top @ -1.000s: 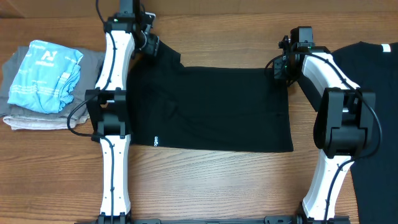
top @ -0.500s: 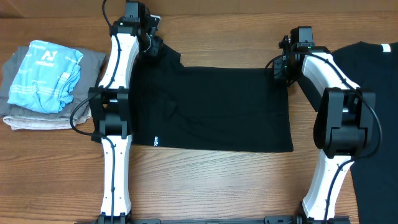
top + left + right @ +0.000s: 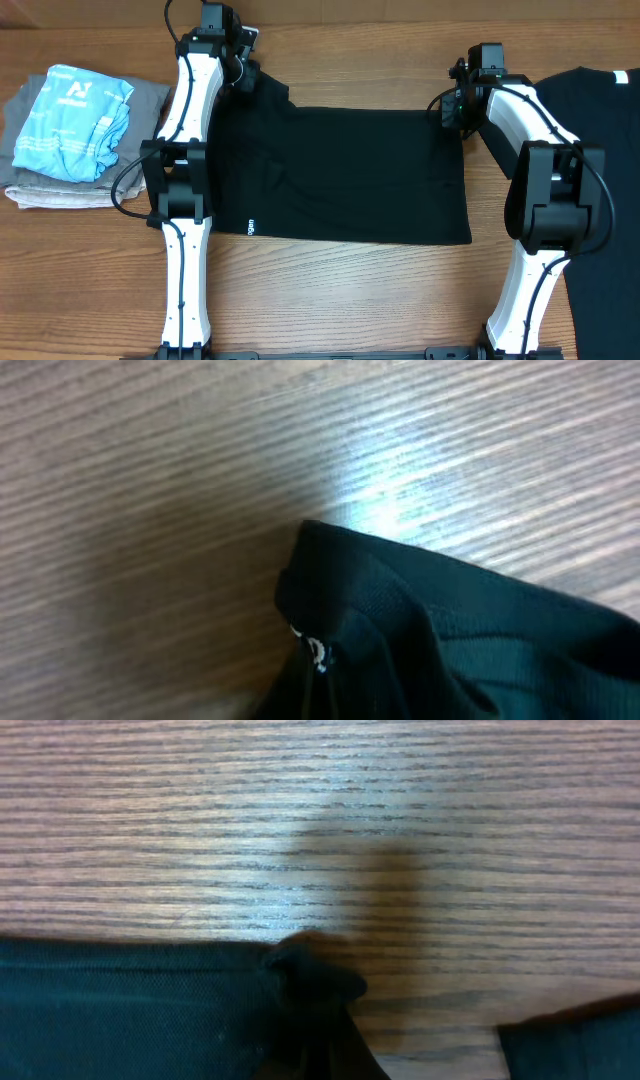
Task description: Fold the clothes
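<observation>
The left gripper will lift, carry the held corner back over the cloth beside the white print (image 3: 251, 226), and let it go, since the black T-shirt lies spread flat.
A black T-shirt (image 3: 340, 175) lies flat across the middle of the table, with small white print (image 3: 251, 226) near its front left edge. My left gripper (image 3: 243, 74) is shut on its back left corner. In the left wrist view that corner is a bunched fold (image 3: 400, 620) with a bit of white print (image 3: 316, 651). My right gripper (image 3: 448, 108) is shut on the back right corner, where the right wrist view shows a pinched tuft (image 3: 312, 976). A second black T-shirt (image 3: 605, 130) lies at the right edge.
A folded stack of grey cloth (image 3: 60, 190) with a light blue garment (image 3: 72, 122) on top sits at the left. The second shirt's edge (image 3: 575, 1042) lies close beside my right gripper. Bare wood table (image 3: 350, 300) runs along the front and back.
The left arm has shifted slightly right and toward the front at the shirt's corner. Both grippers have closed on the fabric. The shirt itself has hardly moved.
</observation>
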Controlling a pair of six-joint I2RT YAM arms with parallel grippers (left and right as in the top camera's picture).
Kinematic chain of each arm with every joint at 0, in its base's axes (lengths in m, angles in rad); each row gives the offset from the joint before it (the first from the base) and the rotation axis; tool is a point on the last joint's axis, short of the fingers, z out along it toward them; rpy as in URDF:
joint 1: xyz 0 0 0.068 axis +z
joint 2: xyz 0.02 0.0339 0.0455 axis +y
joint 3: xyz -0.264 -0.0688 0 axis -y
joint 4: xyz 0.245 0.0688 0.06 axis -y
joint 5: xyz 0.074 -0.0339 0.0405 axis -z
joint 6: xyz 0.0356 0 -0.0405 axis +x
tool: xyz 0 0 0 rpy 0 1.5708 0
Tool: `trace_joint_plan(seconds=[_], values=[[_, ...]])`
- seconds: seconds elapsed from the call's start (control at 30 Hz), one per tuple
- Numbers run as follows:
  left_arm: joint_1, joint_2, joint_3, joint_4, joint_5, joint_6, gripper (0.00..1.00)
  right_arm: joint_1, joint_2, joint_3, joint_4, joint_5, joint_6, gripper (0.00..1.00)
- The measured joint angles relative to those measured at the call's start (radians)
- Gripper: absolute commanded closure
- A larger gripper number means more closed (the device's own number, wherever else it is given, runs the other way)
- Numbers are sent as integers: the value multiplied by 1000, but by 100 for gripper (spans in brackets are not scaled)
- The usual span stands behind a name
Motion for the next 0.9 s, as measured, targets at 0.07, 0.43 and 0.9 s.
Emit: trace_joint_plan(seconds=[0.07, 0.43, 0.9], values=[[0, 0, 27, -40, 0, 0, 96, -1, 0, 0, 2, -14, -1, 96], [39, 0, 195, -281, 2, -26, 96, -1, -2, 5, -13, -63, 0, 96], [54, -1, 502, -703, 52, -100, 96, -9, -155, 5, -204, -110, 41, 96]])
